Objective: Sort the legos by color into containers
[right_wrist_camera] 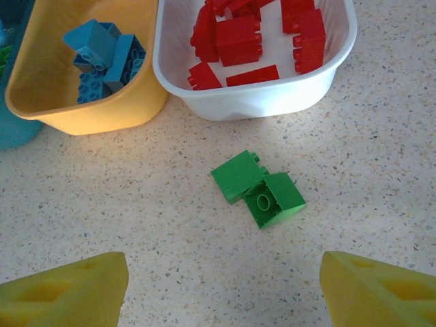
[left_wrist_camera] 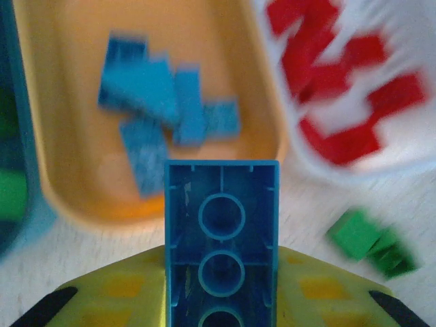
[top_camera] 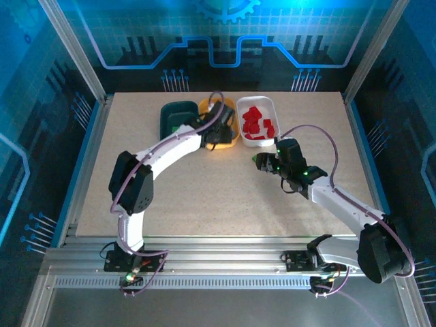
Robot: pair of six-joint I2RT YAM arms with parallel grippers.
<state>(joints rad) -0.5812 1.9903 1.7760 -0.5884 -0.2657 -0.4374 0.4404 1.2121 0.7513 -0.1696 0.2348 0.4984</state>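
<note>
I should next move my left gripper outward past the near rim of the orange-yellow container. I should hold it over the blue legos in it and let go of its lego among matching colors.
My left gripper [left_wrist_camera: 221,300] is shut on a light blue lego [left_wrist_camera: 221,225], held underside up just short of the orange-yellow container's [left_wrist_camera: 68,102] near rim. Several blue legos [left_wrist_camera: 157,102] lie in that container. Red legos [right_wrist_camera: 238,39] fill the white container [right_wrist_camera: 272,102]. Two green legos [right_wrist_camera: 240,175] [right_wrist_camera: 276,199] lie touching on the table in front of the white container. My right gripper [right_wrist_camera: 225,286] hovers open a little short of them, nothing between its fingers. From above, the left gripper [top_camera: 216,133] sits at the orange-yellow container [top_camera: 206,104] and the right gripper [top_camera: 262,162] below the white one [top_camera: 272,109].
The dark teal container [top_camera: 176,112] stands left of the orange-yellow one, with green [left_wrist_camera: 10,194] inside it. All three containers sit side by side at the back of the speckled table [top_camera: 204,191]. Metal frame posts [top_camera: 71,48] flank the back corners.
</note>
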